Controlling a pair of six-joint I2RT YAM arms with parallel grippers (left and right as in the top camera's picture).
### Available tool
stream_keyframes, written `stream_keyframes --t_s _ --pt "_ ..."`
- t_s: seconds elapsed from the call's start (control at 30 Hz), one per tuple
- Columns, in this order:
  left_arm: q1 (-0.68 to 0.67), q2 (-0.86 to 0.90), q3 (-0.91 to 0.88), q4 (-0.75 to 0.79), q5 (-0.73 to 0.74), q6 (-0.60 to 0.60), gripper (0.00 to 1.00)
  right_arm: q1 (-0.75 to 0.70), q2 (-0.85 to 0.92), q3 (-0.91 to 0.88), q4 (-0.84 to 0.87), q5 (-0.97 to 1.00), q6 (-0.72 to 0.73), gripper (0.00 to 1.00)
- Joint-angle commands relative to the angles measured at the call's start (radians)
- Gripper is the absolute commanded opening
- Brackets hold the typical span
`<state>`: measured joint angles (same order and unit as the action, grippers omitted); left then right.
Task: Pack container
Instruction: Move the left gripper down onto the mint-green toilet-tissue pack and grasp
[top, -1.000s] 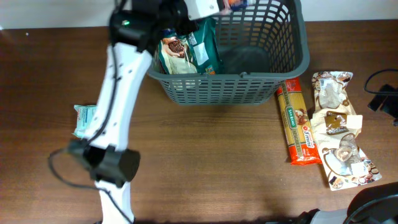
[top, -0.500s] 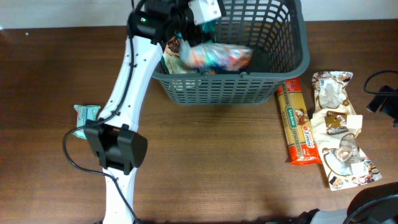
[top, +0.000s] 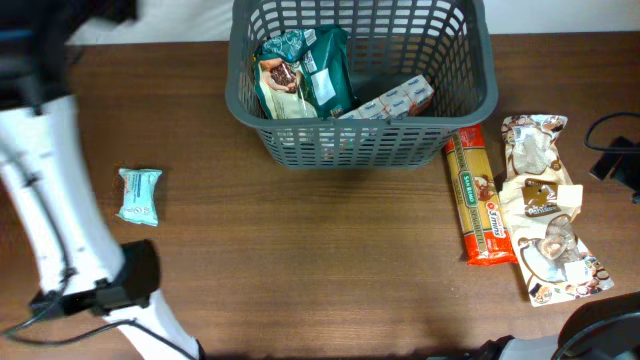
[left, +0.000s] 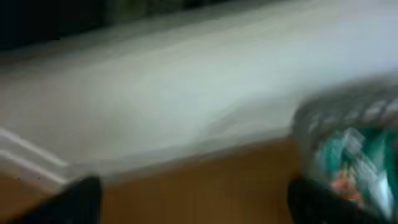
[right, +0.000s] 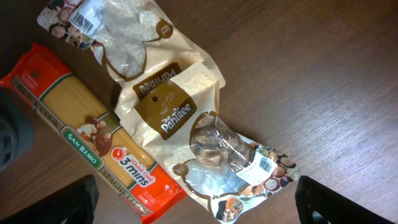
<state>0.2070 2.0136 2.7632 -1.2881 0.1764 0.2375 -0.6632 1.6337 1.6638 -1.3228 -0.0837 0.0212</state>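
My left gripper is open and will next go back and down to the teal packet, still outside the container (top: 462, 100), and put my fingers onto its far end (top: 141, 178).
The container (top: 462, 100), a dark grey slotted basket, stands at the back middle of the table. It holds green packets (top: 312, 72) and a pale boxed packet (top: 392, 100). My left arm (top: 55, 200) rises along the table's left side. Its wrist view is blurred: the left gripper (left: 199, 208) is open over bare brown table, and the container (left: 348, 140) shows at the right. My right gripper (right: 199, 208) hangs open above the beige bread bags (right: 168, 112) and the orange spaghetti packet (right: 93, 149), touching neither.
A small teal packet (top: 139, 195) lies on the table at the left, beside my left arm. The spaghetti packet (top: 480, 200) and the beige bags (top: 545, 210) lie to the right of the container. A black cable (top: 615, 150) runs at the right edge.
My left arm has swung from over the container out to the far left. The colourful packet it carried now lies in the container, and the left gripper has opened.
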Motion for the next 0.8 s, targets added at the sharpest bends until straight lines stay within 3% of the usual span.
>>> stream_keyframes --t_s 0.0,0.2,0.47,0.67,0.77 --pt "0.076 0.068 -0.086 -0.152 -0.017 -0.157 0.89 0.001 0.000 0.000 0.002 -0.026 -0.005 0.99" --pt "0.133 0.101 -0.337 -0.254 -0.018 0.074 0.92 0.001 0.000 0.000 0.002 -0.026 -0.005 0.99" --pt "0.134 0.103 -0.791 0.001 -0.096 0.151 1.00 0.001 0.000 0.000 -0.001 -0.025 -0.005 0.99" --pt "0.134 0.103 -1.001 0.202 -0.174 0.307 0.99 0.001 0.000 0.000 0.002 -0.024 -0.006 0.99" --pt "0.135 0.103 -1.070 0.289 -0.213 0.322 0.99 0.001 0.001 0.000 -0.001 -0.021 -0.021 0.99"
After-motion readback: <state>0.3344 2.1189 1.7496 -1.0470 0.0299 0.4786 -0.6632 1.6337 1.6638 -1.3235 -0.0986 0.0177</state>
